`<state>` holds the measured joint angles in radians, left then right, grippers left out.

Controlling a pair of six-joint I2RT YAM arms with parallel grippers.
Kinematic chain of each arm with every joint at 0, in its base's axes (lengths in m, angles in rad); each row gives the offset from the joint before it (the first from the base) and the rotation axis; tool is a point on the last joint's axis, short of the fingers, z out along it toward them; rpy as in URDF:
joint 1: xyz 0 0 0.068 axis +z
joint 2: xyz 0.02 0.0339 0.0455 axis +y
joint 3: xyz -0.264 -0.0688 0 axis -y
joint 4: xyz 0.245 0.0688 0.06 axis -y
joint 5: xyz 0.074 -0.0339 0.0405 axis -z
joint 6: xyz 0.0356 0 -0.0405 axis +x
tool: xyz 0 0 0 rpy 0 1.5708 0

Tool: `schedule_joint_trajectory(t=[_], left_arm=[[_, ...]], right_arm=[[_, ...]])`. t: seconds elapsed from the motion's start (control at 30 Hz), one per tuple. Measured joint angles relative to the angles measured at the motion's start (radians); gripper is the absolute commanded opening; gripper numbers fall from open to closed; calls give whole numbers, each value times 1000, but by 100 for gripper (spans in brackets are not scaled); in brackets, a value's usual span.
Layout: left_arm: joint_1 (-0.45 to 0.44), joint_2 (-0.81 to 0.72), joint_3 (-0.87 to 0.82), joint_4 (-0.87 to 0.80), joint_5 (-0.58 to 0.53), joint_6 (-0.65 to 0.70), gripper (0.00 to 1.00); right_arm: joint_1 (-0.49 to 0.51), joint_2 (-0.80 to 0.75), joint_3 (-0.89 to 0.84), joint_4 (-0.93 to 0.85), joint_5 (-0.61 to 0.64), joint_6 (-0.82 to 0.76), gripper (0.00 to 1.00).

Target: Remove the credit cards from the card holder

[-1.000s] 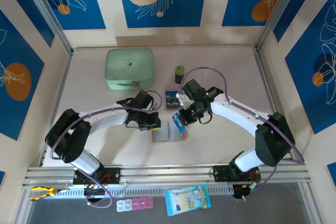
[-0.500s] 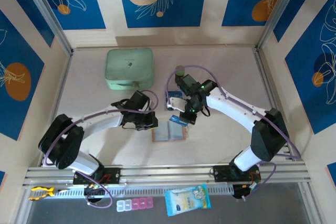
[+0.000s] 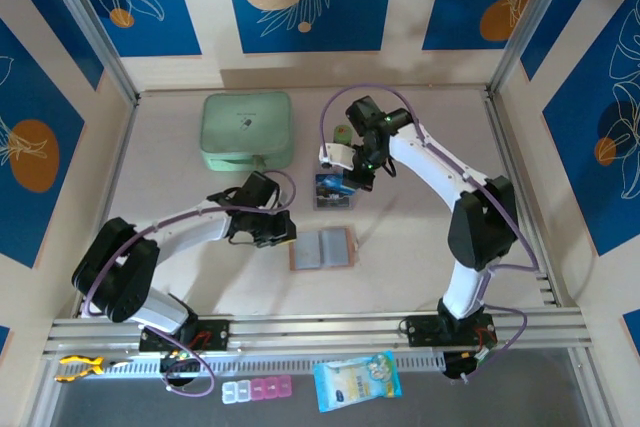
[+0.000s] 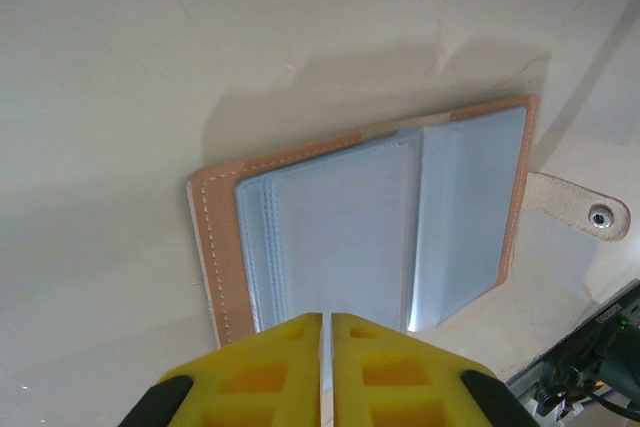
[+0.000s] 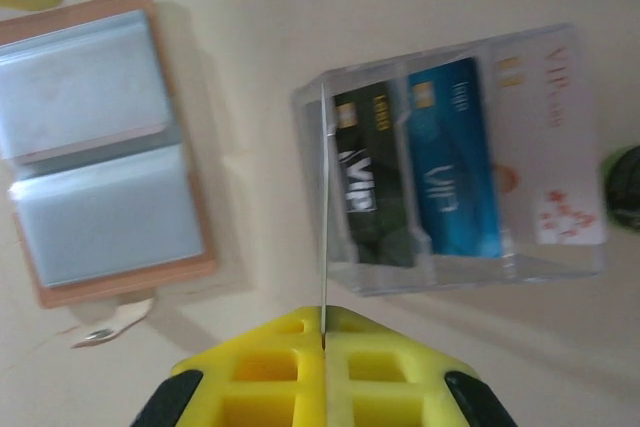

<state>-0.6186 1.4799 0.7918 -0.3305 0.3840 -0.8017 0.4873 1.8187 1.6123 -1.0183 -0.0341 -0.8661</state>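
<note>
The card's blue side matches the blue card at the box's middle slot [image 3: 331, 190] [image 5: 455, 157], so the right gripper next needs to move outward and down over that slot to release the card.
The salmon-pink card holder [image 3: 322, 248] lies open on the table, its grey sleeves [image 4: 340, 227] up and its snap tab [image 4: 585, 212] sticking out. My left gripper [image 4: 327, 319] is shut, with its tips over the holder's near edge [image 3: 290, 232]. Farther back, my right gripper [image 5: 323, 315] is shut on a credit card seen edge-on [image 5: 323, 197], held above the clear plastic box [image 3: 333, 190]. Inside the box lie a dark card [image 5: 370, 182], a blue card [image 5: 455, 172] and a whitish card [image 5: 550, 147]. The holder [image 5: 100, 147] sits in front of the box.
A mint-green zip case [image 3: 247, 131] stands at the back left and a small green bottle [image 3: 342, 133] just behind the box. Past the front rail lie a pill organiser [image 3: 257, 390], a blue packet [image 3: 357, 379] and a yellow tool [image 3: 78, 365].
My right gripper has carried the card from above the open holder back to the clear box. The left gripper has barely moved beside the holder.
</note>
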Motion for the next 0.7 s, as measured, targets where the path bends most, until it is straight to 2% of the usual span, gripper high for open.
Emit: schedule_joint_trajectory(t=[0.4, 0.6, 0.7], left_arm=[[42, -18, 0, -18, 8, 24, 10], [48, -29, 0, -28, 8, 26, 10], [51, -33, -2, -29, 8, 26, 10]], right_arm=[[-73, 241, 251, -50, -58, -103, 0], [-74, 280, 267, -63, -68, -134, 0], [-74, 293, 267, -72, -68, -141, 4]])
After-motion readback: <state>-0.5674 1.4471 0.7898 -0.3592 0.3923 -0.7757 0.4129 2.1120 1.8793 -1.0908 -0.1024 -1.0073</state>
